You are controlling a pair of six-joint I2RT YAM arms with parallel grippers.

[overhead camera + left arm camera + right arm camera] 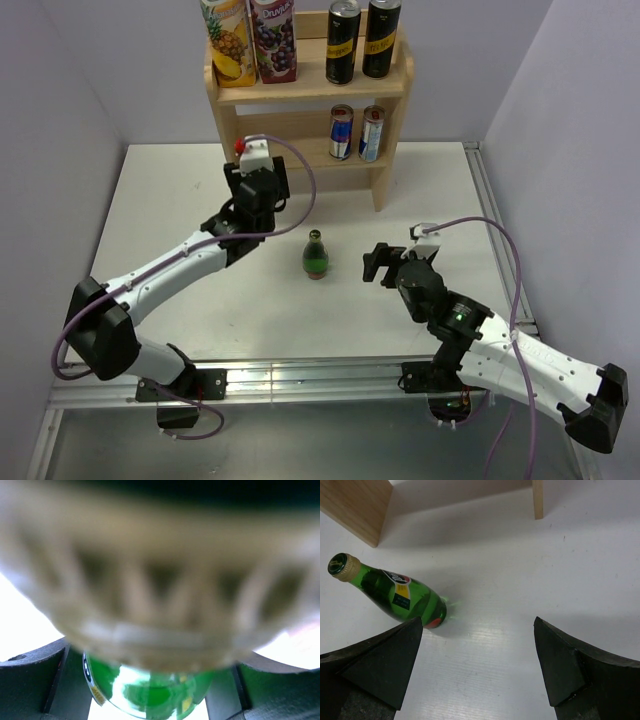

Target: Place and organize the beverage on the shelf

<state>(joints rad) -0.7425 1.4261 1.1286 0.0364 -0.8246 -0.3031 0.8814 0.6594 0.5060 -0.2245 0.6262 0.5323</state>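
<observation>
The slim cans leave room at the lower level's end opposite them. My left gripper will move outward onto that end next and let go of the second green bottle.
The light wooden shelf stands at the table's far side. A green glass bottle with a gold cap stands upright mid-table; it also shows in the right wrist view. My right gripper is open and empty just right of it, its jaws wide apart. My left gripper is at the shelf's lower left and is shut on a second green bottle. That bottle's blurred ribbed cap fills the left wrist view, and the gripper hides it from above.
The top tier holds two juice cartons and two black cans. The lower tier holds two slim cans at its right. A small red thing shows by the left gripper. Grey walls flank the table.
</observation>
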